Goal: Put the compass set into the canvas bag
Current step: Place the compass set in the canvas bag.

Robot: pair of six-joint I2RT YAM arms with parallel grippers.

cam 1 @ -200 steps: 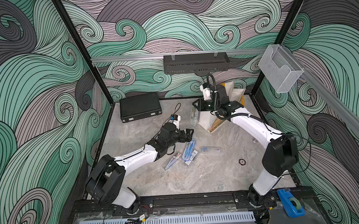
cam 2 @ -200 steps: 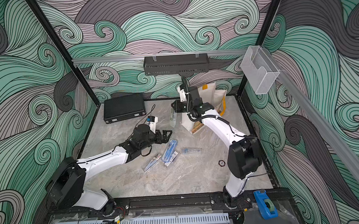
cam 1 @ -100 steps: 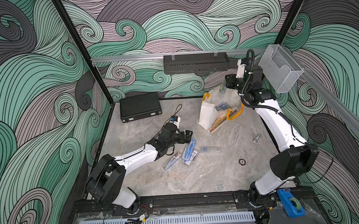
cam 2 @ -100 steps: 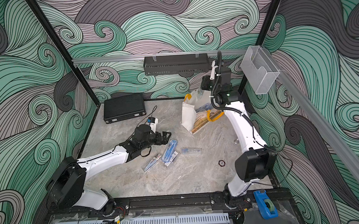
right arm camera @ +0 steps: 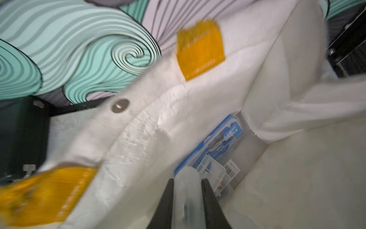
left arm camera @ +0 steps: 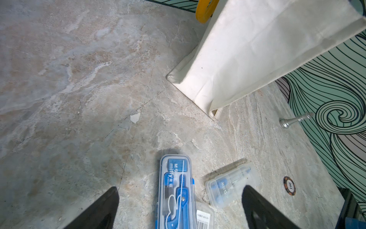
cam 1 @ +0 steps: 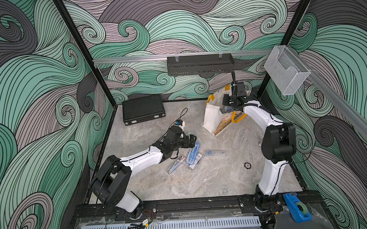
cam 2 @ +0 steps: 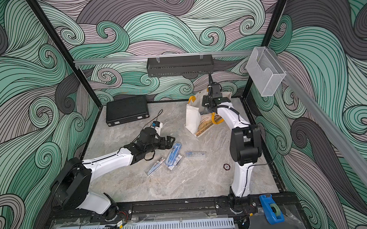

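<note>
My right gripper will go down into the canvas bag (cam 1: 210, 115) next and let go of the plastic compass set case above the cases inside, because the bag's opening is wide open below it.
The off-white canvas bag (cam 1: 210, 115) (cam 2: 192, 118) with yellow handles stands open at the back right. My right gripper (cam 1: 226, 105) (cam 2: 206, 108) (right arm camera: 187, 180) hangs over its mouth, shut on a clear plastic compass set case (right arm camera: 186, 190). A blue compass set case (right arm camera: 217, 144) lies inside the bag. Mid-table, my left gripper (cam 1: 194, 140) (cam 2: 171, 142) (left arm camera: 181, 189) stands open just above another blue compass set case (cam 1: 193, 154) (left arm camera: 176, 190), one finger on each side, not touching it. A clear case (cam 1: 214, 153) (left arm camera: 229, 184) lies beside it, and a third case (cam 1: 176, 165) nearer the front.
A black briefcase (cam 1: 143, 108) lies at the back left. A poker chip (cam 1: 247, 165) and a silver chess piece (left arm camera: 295, 120) sit near the right arm. A black shelf (cam 1: 200, 63) and a silver-grey mesh holder (cam 1: 287, 71) hang on the walls. A blue tape dispenser (cam 1: 297, 206) sits on the front rail.
My right arm swung from the bag's left side up toward the back right corner, then came down over the bag's mouth. My left gripper edged toward the blue case.
</note>
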